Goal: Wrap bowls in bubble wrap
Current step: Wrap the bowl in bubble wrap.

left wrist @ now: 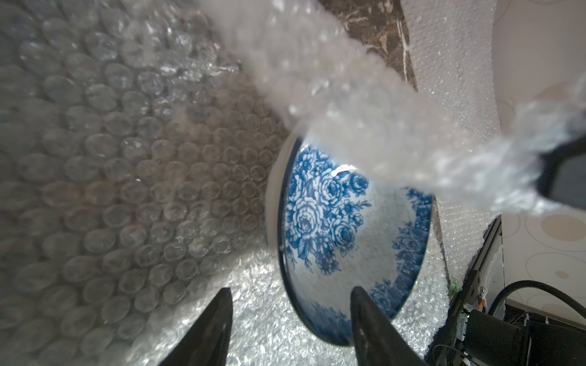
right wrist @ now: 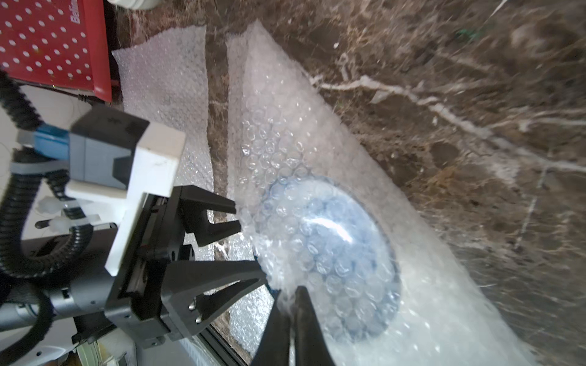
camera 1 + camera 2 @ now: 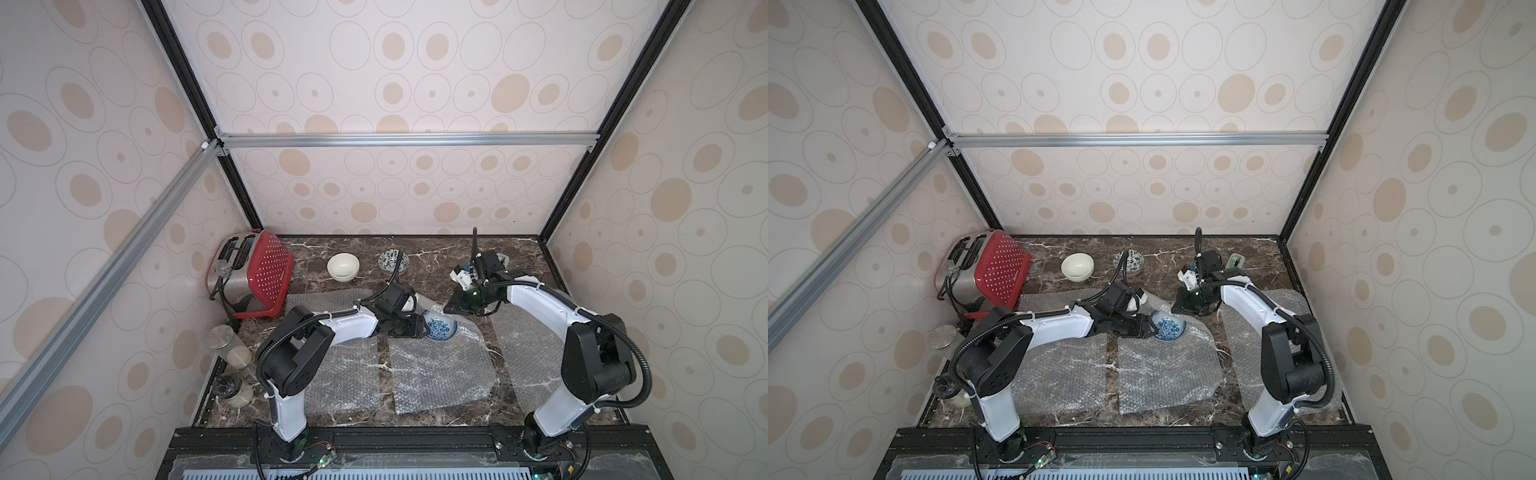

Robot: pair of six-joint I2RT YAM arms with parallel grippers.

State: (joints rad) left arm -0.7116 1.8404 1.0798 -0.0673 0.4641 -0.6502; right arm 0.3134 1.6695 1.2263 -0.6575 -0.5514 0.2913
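Observation:
The robot's right gripper will next move down and back into the blue-patterned bowl [image 3: 440, 326] [image 2: 326, 253], whose open hollow lies below it toward the robot's base, and let go of the wrap's edge there.
The blue-patterned bowl [image 3: 440, 326] [image 3: 1169, 326] [image 1: 348, 221] sits on the middle sheet of bubble wrap [image 3: 440, 374]. My left gripper [image 3: 422, 326] [image 1: 290, 313] is open, with one finger inside the bowl's rim and the other outside with a gap. My right gripper [image 3: 449, 308] [image 2: 290, 296] is shut on an edge of that wrap and holds it raised over the bowl [image 2: 326, 253]. The cream bowl [image 3: 343, 267] and the leaf-patterned bowl [image 3: 392, 261] stand bare at the back. In both top views, two more sheets [image 3: 345, 374] [image 3: 528, 349] lie flat on either side.
A red and steel toaster [image 3: 253, 274] leans in the back left corner. Two glass jars [image 3: 230, 345] [image 3: 235, 388] stand along the left edge. A small pale object [image 3: 1235, 262] lies at the back right behind my right arm. A black rail [image 3: 415, 440] runs along the front.

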